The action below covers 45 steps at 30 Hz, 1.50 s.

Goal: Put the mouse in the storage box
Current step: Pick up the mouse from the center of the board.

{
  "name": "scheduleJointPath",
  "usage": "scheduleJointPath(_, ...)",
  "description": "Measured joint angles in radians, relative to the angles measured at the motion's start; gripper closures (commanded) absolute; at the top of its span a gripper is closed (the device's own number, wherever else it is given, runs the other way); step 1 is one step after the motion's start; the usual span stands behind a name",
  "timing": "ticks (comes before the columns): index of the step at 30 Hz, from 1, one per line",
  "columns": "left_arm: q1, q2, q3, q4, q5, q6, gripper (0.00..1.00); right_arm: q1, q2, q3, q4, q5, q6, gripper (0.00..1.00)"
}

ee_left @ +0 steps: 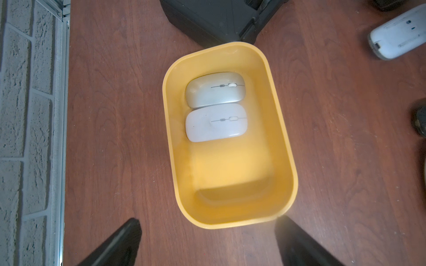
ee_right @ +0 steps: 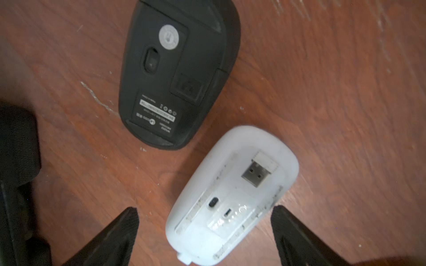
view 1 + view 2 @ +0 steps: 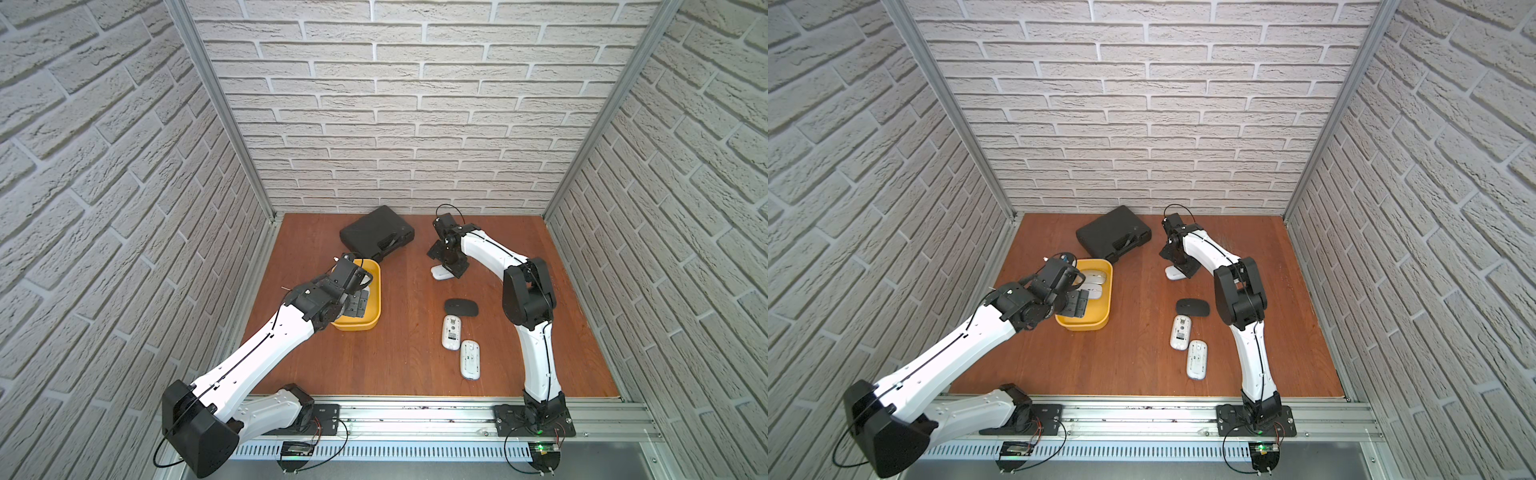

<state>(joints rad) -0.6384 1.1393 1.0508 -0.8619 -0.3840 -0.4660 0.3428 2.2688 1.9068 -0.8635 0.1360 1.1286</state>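
Note:
The right gripper lowers around the long sides of the white mouse next and closes on them, since the mouse lies slantwise below it between the open fingers.
The yellow storage box stands left of the table's centre. A silver mouse and a white mouse lie side by side in its far half. My left gripper hangs open over the box's near end with nothing between its fingers. At the back right, my right gripper is open and low around a white mouse lying belly-up; a gap shows on both sides. A black mouse, also belly-up, lies just beyond it.
A black hard case sits right behind the box. Near the right arm lie a flat black mouse and two white mice turned belly-up. Brick walls close in three sides of the table.

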Motion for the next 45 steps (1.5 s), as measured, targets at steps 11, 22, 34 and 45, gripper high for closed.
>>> scheduleJointPath(11, -0.011, 0.001, -0.005, 0.001, -0.010, 0.000, 0.05, 0.010, 0.048, 0.020, -0.090, 0.020, -0.010, 0.16)
scheduleJointPath(22, -0.013, 0.001, -0.006, 0.002, -0.009, 0.000, 0.05, 0.011, 0.042, -0.017, -0.080, 0.021, -0.073, 0.36)
scheduleJointPath(34, -0.013, -0.038, -0.011, 0.023, 0.063, -0.009, 0.04, 0.013, -0.057, -0.187, 0.065, 0.050, -0.209, 0.45)
scheduleJointPath(45, 0.091, -0.113, -0.018, 0.126, 0.342, -0.055, 0.07, 0.015, -0.498, -0.695, 0.496, 0.006, -0.542, 0.54)
